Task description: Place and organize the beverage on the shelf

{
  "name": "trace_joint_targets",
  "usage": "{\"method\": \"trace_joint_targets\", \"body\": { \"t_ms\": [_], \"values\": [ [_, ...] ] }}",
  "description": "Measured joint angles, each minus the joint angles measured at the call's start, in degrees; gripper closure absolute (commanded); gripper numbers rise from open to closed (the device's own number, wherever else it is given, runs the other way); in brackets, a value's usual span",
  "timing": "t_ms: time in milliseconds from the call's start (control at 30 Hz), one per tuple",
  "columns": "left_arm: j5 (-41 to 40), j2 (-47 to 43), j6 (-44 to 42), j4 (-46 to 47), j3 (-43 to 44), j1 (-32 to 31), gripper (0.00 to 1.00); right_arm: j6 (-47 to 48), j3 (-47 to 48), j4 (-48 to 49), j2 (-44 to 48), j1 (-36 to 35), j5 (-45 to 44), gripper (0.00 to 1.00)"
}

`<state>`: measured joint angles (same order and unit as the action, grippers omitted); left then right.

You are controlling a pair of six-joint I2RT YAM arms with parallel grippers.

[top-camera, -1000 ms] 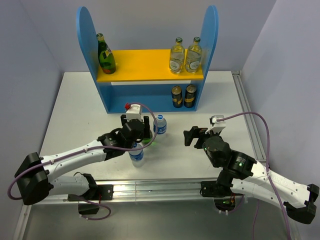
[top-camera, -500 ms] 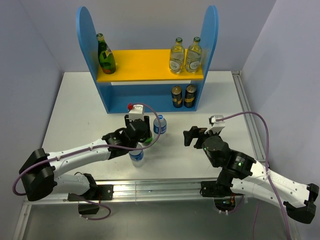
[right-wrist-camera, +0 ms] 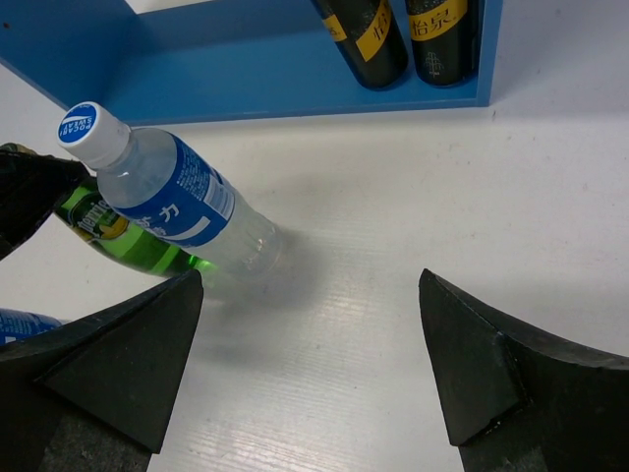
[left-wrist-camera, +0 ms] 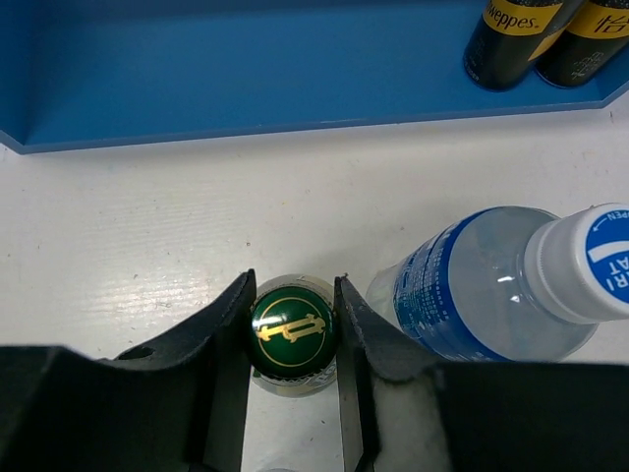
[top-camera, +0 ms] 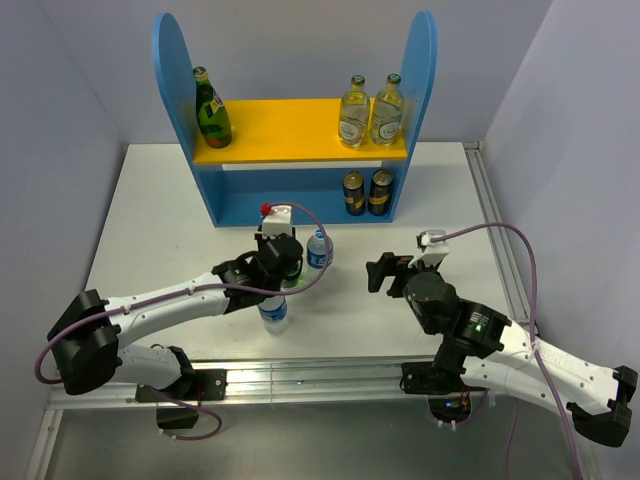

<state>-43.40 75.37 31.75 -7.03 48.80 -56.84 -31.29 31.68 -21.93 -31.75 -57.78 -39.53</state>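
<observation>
I need to raise my left gripper, carry my bottle outward over the free yellow board beside the matching green bottle, lower my bottle there and let it go.
A green glass bottle stands on the table in front of the shelf, and my left gripper is shut on its capped neck from above. A blue-labelled water bottle stands just right of it, close beside my right finger. A second water bottle sits nearer, under my left arm. On the shelf's yellow board stand a green bottle at the left and two clear glass bottles at the right. My right gripper is open and empty, right of the bottles.
Two dark cans with yellow labels stand on the shelf's lower blue level at the right. The shelf's tall blue side panels rise at both ends. A metal rail runs along the table's right edge.
My left gripper slid a little toward the shelf and closed its fingers on the green bottle's neck. The right arm has not moved.
</observation>
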Motion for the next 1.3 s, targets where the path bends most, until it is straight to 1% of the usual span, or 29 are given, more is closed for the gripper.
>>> {"method": "trace_joint_targets", "body": {
  "t_ms": [133, 267, 400, 533, 700, 800, 1067, 1167, 1300],
  "values": [
    [0.0, 0.0, 0.0, -2.9, 1.2, 0.0, 1.0, 0.0, 0.0, 0.0, 0.0, 0.0, 0.0, 0.03],
    [-0.1, -0.2, -0.7, -8.0, 3.7, 0.0, 1.0, 0.0, 0.0, 0.0, 0.0, 0.0, 0.0, 0.03],
    [-0.7, -1.1, -2.9, -12.7, 8.6, 0.0, 1.0, 0.0, 0.0, 0.0, 0.0, 0.0, 0.0, 0.03],
    [-1.4, -1.4, -5.5, -14.1, 14.1, 0.0, 1.0, 0.0, 0.0, 0.0, 0.0, 0.0, 0.0, 0.03],
    [-1.3, -1.3, -9.8, -16.2, 24.0, 1.1, 1.0, 0.0, 0.0, 0.0, 0.2, 0.0, 0.0, 0.03],
    [-0.8, 0.2, -12.2, -18.3, 32.7, 3.2, 1.0, 0.0, 0.0, 0.0, 0.5, 0.0, 0.0, 0.03],
    [2.1, 9.9, -18.1, -21.9, 56.9, 11.2, 1.0, 0.0, 0.0, 0.0, 1.0, 0.0, 0.0, 0.04],
    [2.5, 13.5, -19.8, -22.4, 63.0, 13.4, 1.0, 0.0, 0.0, 0.0, 1.5, 0.0, 0.0, 0.04],
    [3.0, 17.1, -21.8, -22.6, 67.3, 15.3, 1.0, 0.0, 0.0, 0.0, 1.7, 0.0, 0.0, 0.04]
  ]
}}
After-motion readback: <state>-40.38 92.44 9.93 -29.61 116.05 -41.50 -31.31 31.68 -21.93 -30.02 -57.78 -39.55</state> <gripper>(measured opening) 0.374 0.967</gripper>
